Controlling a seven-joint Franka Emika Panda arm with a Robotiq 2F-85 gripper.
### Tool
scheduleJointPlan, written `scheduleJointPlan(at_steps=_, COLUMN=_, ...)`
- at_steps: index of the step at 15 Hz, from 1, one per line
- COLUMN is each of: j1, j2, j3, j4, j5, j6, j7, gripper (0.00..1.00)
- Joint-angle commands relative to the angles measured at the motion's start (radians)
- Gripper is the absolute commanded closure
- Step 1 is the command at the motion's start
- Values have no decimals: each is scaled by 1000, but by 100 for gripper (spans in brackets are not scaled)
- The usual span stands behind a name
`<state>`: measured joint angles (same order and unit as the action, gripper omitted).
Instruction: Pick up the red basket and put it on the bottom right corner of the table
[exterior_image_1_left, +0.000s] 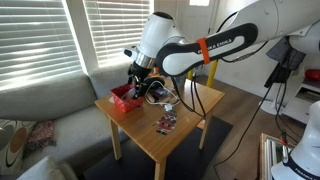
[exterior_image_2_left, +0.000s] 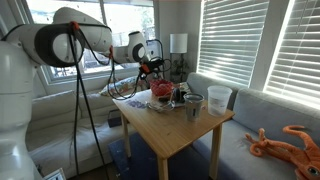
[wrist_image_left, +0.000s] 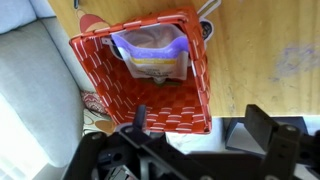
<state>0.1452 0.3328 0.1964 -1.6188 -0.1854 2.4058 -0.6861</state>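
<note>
My gripper lowers over the basket's rim and closes next, because my open fingers already stand on both sides of the basket's side near its corner (exterior_image_1_left: 135, 95) (wrist_image_left: 205, 111).
The red basket (wrist_image_left: 140, 75) is woven, open-topped and holds a clear plastic packet. It sits at a corner of the light-wood table (wrist_image_left: 260, 60), next to the sofa, and shows in both exterior views (exterior_image_1_left: 125, 98) (exterior_image_2_left: 160, 92). My gripper (wrist_image_left: 200, 122) is open just above the basket. One finger is over the inside and the other is outside, so the fingers straddle a side wall near a corner. It holds nothing. In both exterior views the gripper (exterior_image_1_left: 138, 82) (exterior_image_2_left: 150, 70) hangs over the basket on the table (exterior_image_1_left: 175, 140) (exterior_image_2_left: 185, 135).
A black round headphone-like object with cables (exterior_image_1_left: 156, 92) lies beside the basket. A small patterned item (exterior_image_1_left: 166, 124) lies nearer the table's front. A white cup (exterior_image_2_left: 219, 98) and a dark cup (exterior_image_2_left: 193, 104) stand on the table. A grey sofa (exterior_image_1_left: 40, 100) borders it.
</note>
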Motion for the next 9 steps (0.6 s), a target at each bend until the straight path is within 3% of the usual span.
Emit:
scheduleJointPlan(at_steps=1, j1=-10, j2=45, j3=8, j4=30, j5=3, j6=37, j7=-61, gripper=0)
scheduleJointPlan(at_steps=5, j1=-16, j2=69, j3=13, j4=33, j5=17, j6=36, j7=-94, gripper=0)
scheduleJointPlan(at_steps=6, j1=-18, j2=73, j3=14, j4=34, j5=21, j6=30, j7=-102, gripper=7)
scheduleJointPlan(at_steps=7, j1=-18, j2=77, j3=15, j4=33, j5=22, j6=28, j7=-107, gripper=26)
scheduleJointPlan(at_steps=9, j1=-18, j2=81, j3=15, j4=34, j5=22, j6=20, j7=-112, gripper=41)
